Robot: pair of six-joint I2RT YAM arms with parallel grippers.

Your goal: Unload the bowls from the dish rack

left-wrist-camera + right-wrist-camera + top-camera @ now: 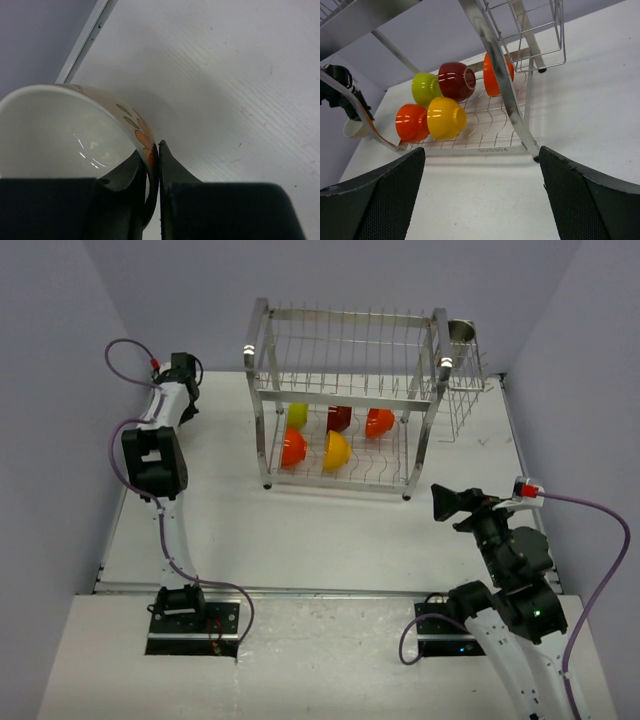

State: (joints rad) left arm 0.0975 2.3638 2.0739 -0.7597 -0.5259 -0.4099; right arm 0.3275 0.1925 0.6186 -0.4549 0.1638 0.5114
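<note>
I should next lower the whitish bowl onto the table with my left gripper, slightly away from the edge bar.
My left gripper [155, 156] is shut on the rim of a whitish bowl with an orange pattern [60, 132]. One finger is inside the bowl and one outside, low over the table's far left corner. The right wrist view shows that bowl [355, 129] left of the dish rack [437, 430]. On the rack's lower tier lie the lime-green bowl [297, 415], dark red bowl [339, 418], orange-red bowl [379, 422], orange bowl [293, 447] and yellow bowl [336, 450]. My right gripper [445, 502] is open and holds nothing, near the rack's front right foot.
A small metal cup [461, 332] sits in the wire side basket [465, 400] on the rack's right. The rack's upper tier holds nothing. The table's left edge rail [85, 42] runs close to the held bowl. Grey walls enclose the table.
</note>
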